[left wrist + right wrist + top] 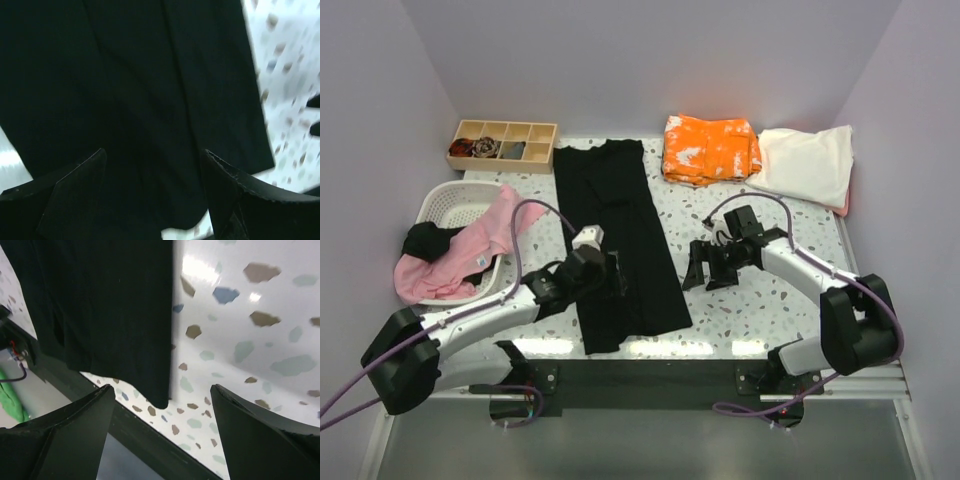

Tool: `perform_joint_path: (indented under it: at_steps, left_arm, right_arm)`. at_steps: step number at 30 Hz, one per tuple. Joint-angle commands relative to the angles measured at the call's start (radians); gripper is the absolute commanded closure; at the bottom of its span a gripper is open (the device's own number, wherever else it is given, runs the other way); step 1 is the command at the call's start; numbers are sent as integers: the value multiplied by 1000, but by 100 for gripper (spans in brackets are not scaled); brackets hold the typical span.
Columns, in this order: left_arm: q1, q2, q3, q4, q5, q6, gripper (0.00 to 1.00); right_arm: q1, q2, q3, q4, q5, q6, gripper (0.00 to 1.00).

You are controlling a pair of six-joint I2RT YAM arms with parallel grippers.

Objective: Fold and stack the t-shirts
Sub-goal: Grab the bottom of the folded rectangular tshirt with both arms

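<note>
My right gripper should next move down and back, with its fingers on either side of the black t-shirt's pointed near corner (688,325) (160,403), because that corner sticks out onto bare table.
The large black t-shirt (615,230) lies as a long narrow strip down the middle of the table. It fills the left wrist view (130,85), and its near right corner shows in the right wrist view (100,305). My left gripper (617,282) is open and empty over the strip's near part, its fingers (75,185) spread above the cloth. My right gripper (700,268) is open and empty over bare table just right of the strip's edge. The folded orange white-blotched shirt (710,150) and the cream shirt (807,165) lie at the back right. The pink shirt (470,250) hangs over the basket.
The white slotted basket (445,205) stands at the left, with a dark cloth (425,240) in it beside the pink shirt. A wooden compartment tray (505,143) sits at the back left. The table's dark front rail (150,440) runs close below the right gripper.
</note>
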Motion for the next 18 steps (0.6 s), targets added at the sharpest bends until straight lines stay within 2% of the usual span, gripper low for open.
perform_joint_path:
  at_steps: [1,5,12,18]
  left_arm:
    - [-154,-76,-17,-330,-142,-342,19]
    - [-349,-55,21,-549,-187,-595,16]
    - [-524,-38,73,-819,-193,-852,11]
    - [-579,-151,-44,-809,-129,-989,10]
  right_arm:
    - [52,-56,-51,-13,-34,71,19]
    - [95,-71,-91,0,-15,109,19]
    - [137,-54,-103,6,5,126,19]
    - [144,-22,-115,24,-27,112,23]
